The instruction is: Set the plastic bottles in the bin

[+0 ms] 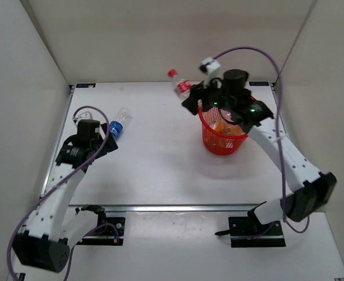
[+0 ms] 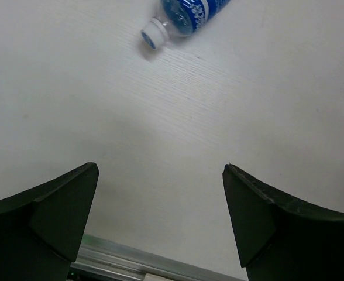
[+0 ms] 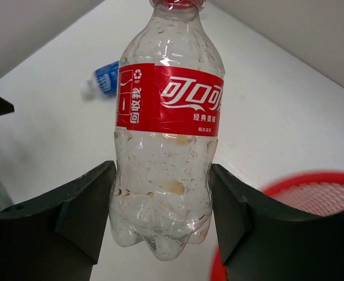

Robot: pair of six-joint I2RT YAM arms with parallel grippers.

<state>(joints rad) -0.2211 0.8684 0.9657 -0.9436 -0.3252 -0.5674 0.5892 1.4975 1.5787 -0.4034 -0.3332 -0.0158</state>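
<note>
I should next move my left gripper outward and down over the bottle's blue label and close it there, because the bottle is outward of my left gripper and below it.
My right gripper is shut on the red-labelled clear bottle, its fingers pressing the bottle's lower part. In the top view that bottle is held in the air just left of the red mesh bin, red cap pointing up and left. The bin's rim shows at lower right of the right wrist view. An orange bottle lies inside the bin. The blue-labelled clear bottle lies on the table at left, also in the left wrist view. My left gripper is open and empty, near that bottle.
White walls enclose the table on three sides. A metal rail runs along the table's near edge. The right arm's purple cable arcs above the bin.
</note>
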